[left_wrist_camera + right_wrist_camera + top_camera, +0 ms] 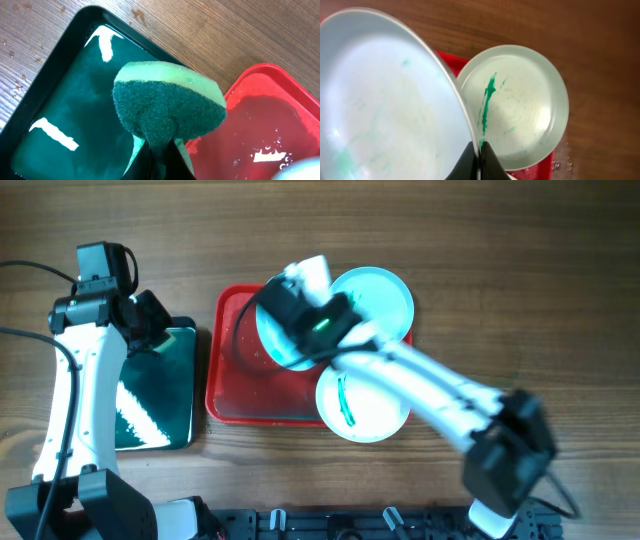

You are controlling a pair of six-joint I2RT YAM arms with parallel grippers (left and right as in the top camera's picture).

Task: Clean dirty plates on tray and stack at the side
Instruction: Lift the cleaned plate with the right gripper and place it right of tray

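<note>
The red tray is still below my right gripper and bare table is to the tray's right in the overhead view, so I need to carry the plate past the tray [225, 395] next, lower it and let go of it.
My right gripper [479, 152] is shut on the rim of a pale plate [385, 100] with faint teal marks and holds it tilted over the red tray [225, 395]. In the overhead view this plate [272, 345] is partly hidden under the gripper [300, 330]. A second plate [385, 295] sits over the tray's far right corner. A third plate [370, 405] with a green smear rests on the tray's near right rim, and the second, also smeared green, shows in the right wrist view [520, 110]. My left gripper [160, 152] is shut on a green sponge [167, 105].
A black tub [160, 410] of teal liquid stands left of the tray; the sponge hangs above its right edge [60, 100]. The tray floor [265, 125] is wet. Bare wooden table [520, 280] lies to the right and behind.
</note>
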